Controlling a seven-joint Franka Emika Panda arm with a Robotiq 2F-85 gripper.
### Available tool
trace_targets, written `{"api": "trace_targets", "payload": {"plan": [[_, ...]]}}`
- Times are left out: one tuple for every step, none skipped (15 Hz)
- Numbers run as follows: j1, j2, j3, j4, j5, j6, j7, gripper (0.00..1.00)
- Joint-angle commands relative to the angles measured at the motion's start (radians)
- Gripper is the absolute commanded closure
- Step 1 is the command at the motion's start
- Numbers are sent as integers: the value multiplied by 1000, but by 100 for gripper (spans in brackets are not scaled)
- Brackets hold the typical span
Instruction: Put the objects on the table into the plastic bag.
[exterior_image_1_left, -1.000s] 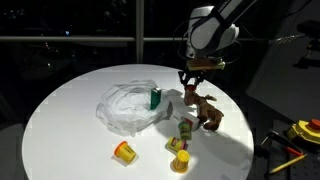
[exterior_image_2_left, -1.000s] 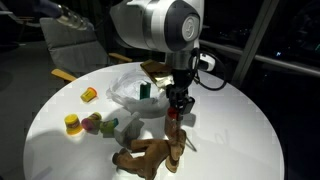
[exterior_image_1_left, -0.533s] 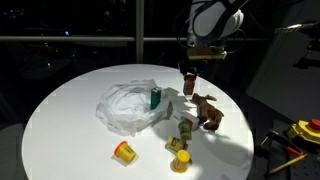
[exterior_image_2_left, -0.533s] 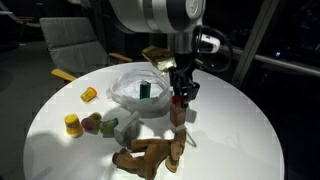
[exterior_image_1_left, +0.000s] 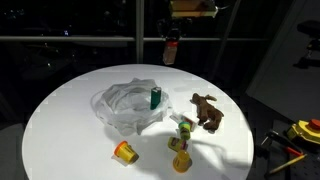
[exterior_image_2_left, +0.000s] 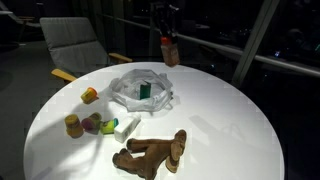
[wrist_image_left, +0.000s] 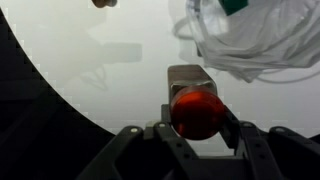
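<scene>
The bottle in my gripper goes down and toward the right in the wrist view onto the bag's empty part (exterior_image_1_left: 133, 99) (wrist_image_left: 280, 30) beside the green object next, where it has room.
My gripper (exterior_image_1_left: 171, 38) (exterior_image_2_left: 165, 24) hangs high above the round white table, shut on a small bottle-like object with a red end (exterior_image_1_left: 170, 52) (exterior_image_2_left: 170, 49). In the wrist view the red end (wrist_image_left: 197, 112) sits between the black fingers (wrist_image_left: 197, 128). The crumpled clear plastic bag (exterior_image_1_left: 122, 108) (exterior_image_2_left: 128, 92) (wrist_image_left: 262, 48) lies open on the table below and to one side, with a green object (exterior_image_1_left: 156, 97) (exterior_image_2_left: 145, 89) inside it. A brown toy animal (exterior_image_1_left: 207, 110) (exterior_image_2_left: 150, 156) lies on the table.
Small toys lie near the table's (exterior_image_1_left: 60, 120) front: yellow pieces (exterior_image_1_left: 125, 152) (exterior_image_1_left: 180, 160) (exterior_image_2_left: 90, 95) (exterior_image_2_left: 73, 125), a green and red piece (exterior_image_1_left: 183, 127) (exterior_image_2_left: 96, 123) and a white block (exterior_image_2_left: 127, 126). A chair (exterior_image_2_left: 70, 45) stands behind the table.
My gripper has risen from just above the table beside the brown toy to well above it, carrying the red-ended object and shifting towards the bag.
</scene>
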Motion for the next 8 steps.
{"api": "trace_targets", "payload": {"plan": [[6, 130, 73, 199, -38, -15, 0, 76], [10, 186, 85, 250, -39, 4, -10, 76], [15, 219, 95, 286, -33, 1, -25, 76], [9, 275, 111, 334, 0, -4, -54, 76], [4, 319, 119, 372, 20, -6, -76, 76], [-3, 367, 128, 408, 46, -10, -94, 76], [-5, 409, 130, 443, 66, -8, -106, 76], [-9, 458, 131, 484, 92, -12, -120, 76]]}}
